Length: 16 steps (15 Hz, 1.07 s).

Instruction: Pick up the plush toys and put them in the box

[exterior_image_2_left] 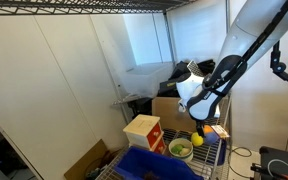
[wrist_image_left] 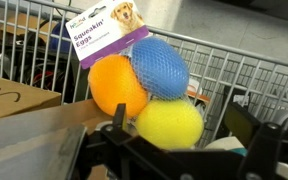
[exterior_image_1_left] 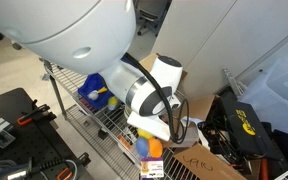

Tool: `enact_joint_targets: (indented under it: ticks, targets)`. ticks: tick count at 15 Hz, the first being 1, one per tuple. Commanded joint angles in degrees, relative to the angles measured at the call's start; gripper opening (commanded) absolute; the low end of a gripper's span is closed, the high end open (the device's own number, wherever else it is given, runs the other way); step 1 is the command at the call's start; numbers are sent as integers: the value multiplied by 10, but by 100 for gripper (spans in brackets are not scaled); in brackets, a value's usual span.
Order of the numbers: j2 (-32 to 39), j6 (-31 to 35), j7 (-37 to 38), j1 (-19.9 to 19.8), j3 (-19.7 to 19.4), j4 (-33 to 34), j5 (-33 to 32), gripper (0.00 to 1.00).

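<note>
The yellow ball (exterior_image_2_left: 197, 139) (wrist_image_left: 170, 124) is just below the robot's gripper and nearer one finger than the other, so the gripper will next turn and go down to pinch the ball's near edge.
The plush toys (wrist_image_left: 149, 85) are an orange, a blue and a yellow egg-shaped ball in one net bag with a card label. They fill the middle of the wrist view. My gripper (wrist_image_left: 182, 118) is open around the yellow one: the left finger is at its side and the right finger stands apart from it. In the exterior views the gripper (exterior_image_1_left: 150, 134) (exterior_image_2_left: 199, 128) is low over the wire shelf with the toys (exterior_image_1_left: 152, 149) (exterior_image_2_left: 197, 139) just under it. The box, a deep-blue bin (exterior_image_1_left: 89, 86) (exterior_image_2_left: 149, 164), stands further along the shelf, apart from the gripper.
A red-and-cream cube box (exterior_image_2_left: 144, 132) stands behind the bin, and a white bowl (exterior_image_2_left: 181, 148) stands between the bin and my gripper. A brown cardboard box (wrist_image_left: 14, 100) (exterior_image_1_left: 199, 160) lies close beside the toys. The wire shelf railing (wrist_image_left: 224, 70) runs behind. Black cases (exterior_image_1_left: 14, 120) sit on the floor.
</note>
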Motion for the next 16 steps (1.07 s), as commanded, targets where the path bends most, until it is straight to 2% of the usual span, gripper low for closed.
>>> enact_joint_targets:
  ticks: [1, 16]
  targets:
    - [18, 11, -25, -13, 3, 15, -15, 100]
    - [80, 15, -102, -43, 36, 85, -7, 100]
